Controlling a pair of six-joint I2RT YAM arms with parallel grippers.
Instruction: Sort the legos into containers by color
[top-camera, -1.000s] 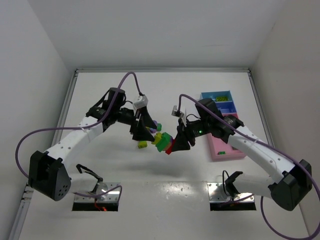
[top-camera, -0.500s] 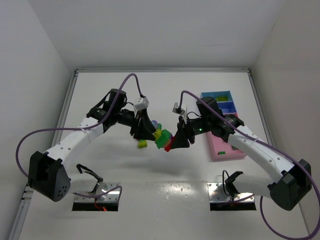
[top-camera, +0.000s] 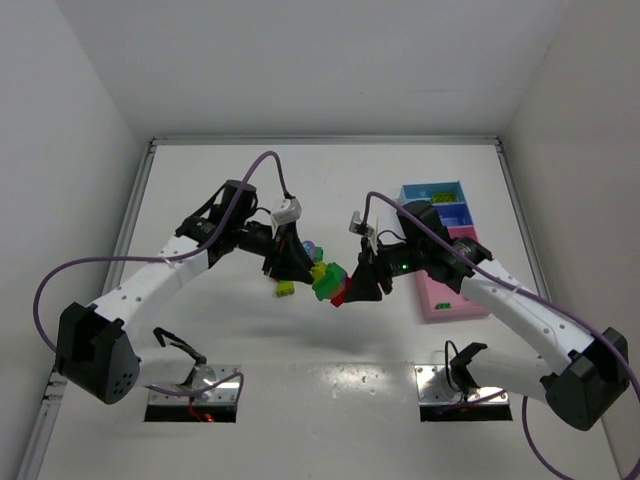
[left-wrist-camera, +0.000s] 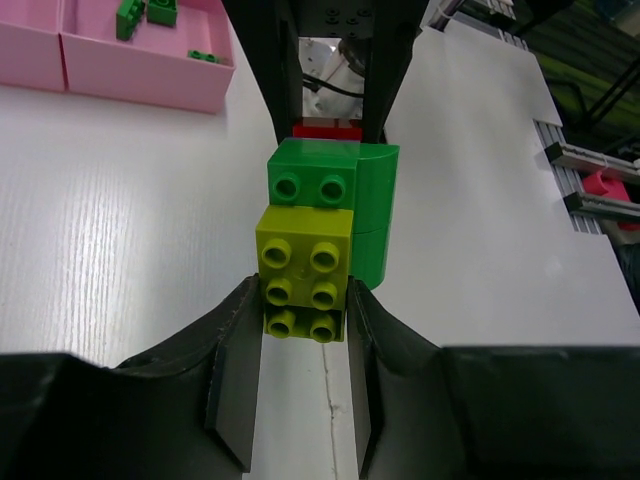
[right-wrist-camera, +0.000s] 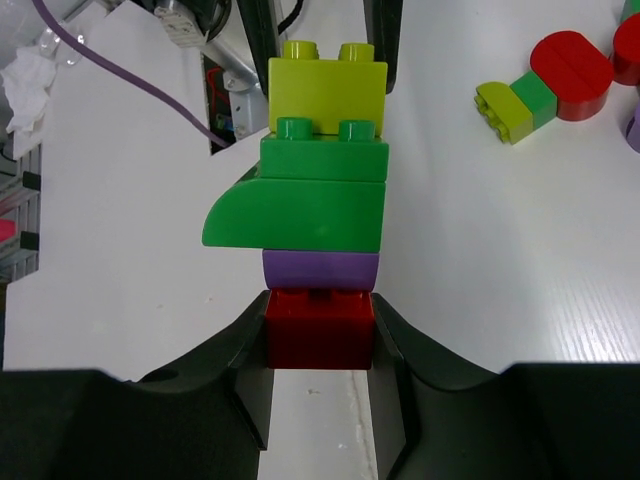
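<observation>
I need to pull the joined red brick off and across to the right in the top view with my right gripper, and let it go inside the pink container beside the blue container.
A joined stack of legos (top-camera: 328, 282) hangs above the table between both grippers. My right gripper (right-wrist-camera: 320, 322) is shut on the red brick (right-wrist-camera: 318, 330) at one end. Above it sit a purple piece (right-wrist-camera: 320, 268), a curved green piece (right-wrist-camera: 300, 212) and a green brick (right-wrist-camera: 325, 158). My left gripper (left-wrist-camera: 303, 300) is shut on the yellow-green brick (left-wrist-camera: 305, 270) at the other end, its pads flat against both sides. In the top view the left gripper (top-camera: 308, 267) and right gripper (top-camera: 347, 291) face each other mid-table. The containers, pink (top-camera: 452, 296) and blue (top-camera: 438, 200), stand at right.
Loose bricks lie on the table under the left arm: a yellow-green one (top-camera: 286, 289) and a purple-blue one (top-camera: 310, 246). A joined yellow-green, green and red cluster (right-wrist-camera: 540, 85) shows in the right wrist view. A pink tray (left-wrist-camera: 150, 70) holds green bricks.
My left gripper has closed onto the yellow-green end of the stack. Both arms and the stack have shifted slightly toward the right; the right gripper keeps its grip on the red brick.
</observation>
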